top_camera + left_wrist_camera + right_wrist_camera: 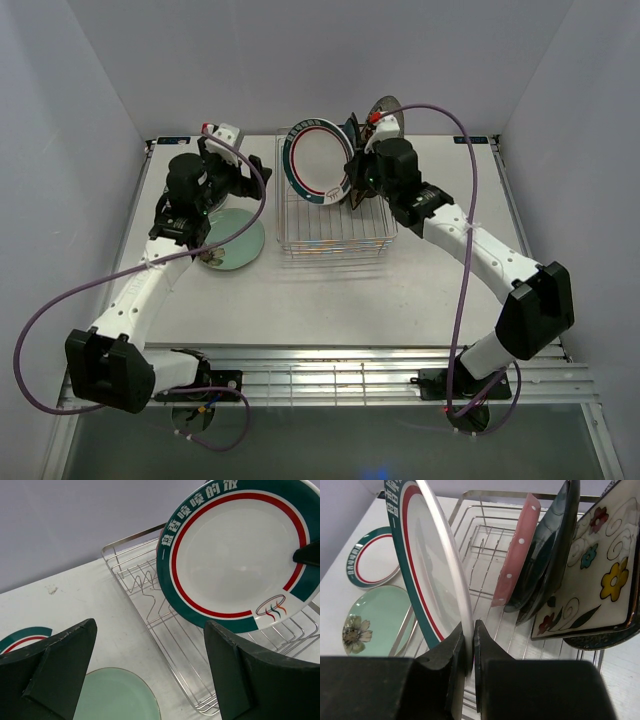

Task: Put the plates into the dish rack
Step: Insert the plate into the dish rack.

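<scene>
Wires beside the pink dotted plate stand empty below my right gripper and to its left in the top view, so that gripper swings there next, lowers and releases.
My right gripper (468,630) (352,188) is shut on the right rim of a white teal-rimmed round plate (425,565) (315,162) (235,555). It holds that plate upright, leaning, over the left end of the silver wire dish rack (330,250) (150,600) (485,540). In the rack stand a pink dotted plate (517,555), dark plates (555,545) and a cream floral square plate (595,565). My left gripper (150,670) (248,190) is open and holds nothing, above the table between the rack and a mint floral plate (235,242) (117,700) (375,620).
A second teal-rimmed plate (372,562) (25,636) lies flat on the table left of the rack, beyond the mint one. White walls close in the table at the back and both sides.
</scene>
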